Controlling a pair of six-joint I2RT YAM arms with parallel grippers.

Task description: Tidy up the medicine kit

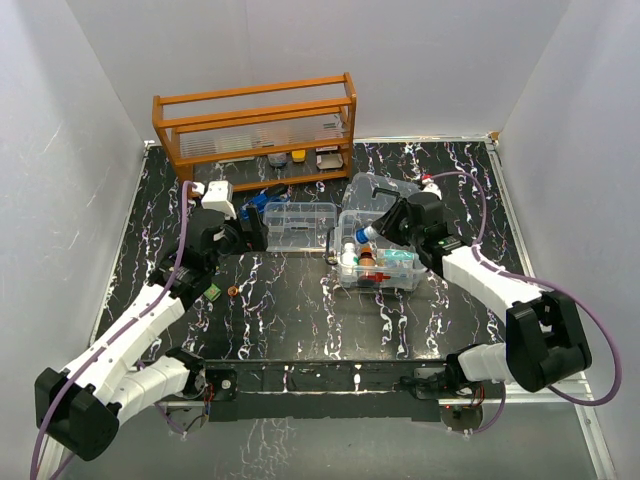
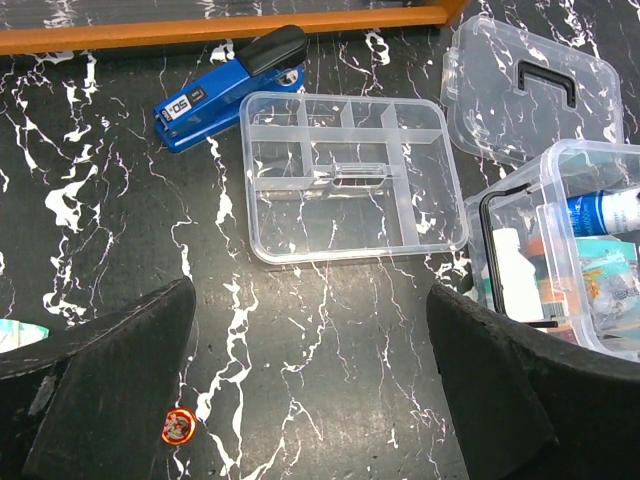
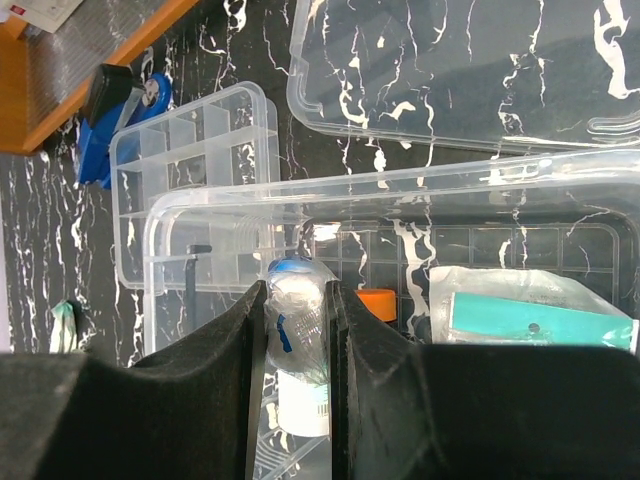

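Observation:
My right gripper lowers the tube [image 3: 298, 310] past the orange cap onto the bare bottom by the box's far side [image 3: 355, 250] next and releases it, since that bottom is below.
The medicine kit's clear box [image 1: 385, 272] stands open at mid-table with several items in it. Its clear lid [image 1: 372, 192] with a dark handle lies behind it, and the divided tray insert [image 1: 300, 224] lies to its left. My right gripper [image 3: 297, 335] hangs over the box's left end [image 3: 200, 205], shut on a plastic-wrapped white and blue tube [image 3: 298, 310]. An orange cap [image 3: 378, 303] and a teal packet [image 3: 540, 320] lie inside. My left gripper [image 2: 310, 400] is open over bare table in front of the tray [image 2: 345, 175], holding nothing.
An orange wooden rack [image 1: 255, 125] stands along the back wall. A blue stapler [image 2: 225, 90] lies between the rack and the tray. A small red round piece [image 2: 177, 425] and a green-white packet [image 2: 15, 335] lie by my left finger.

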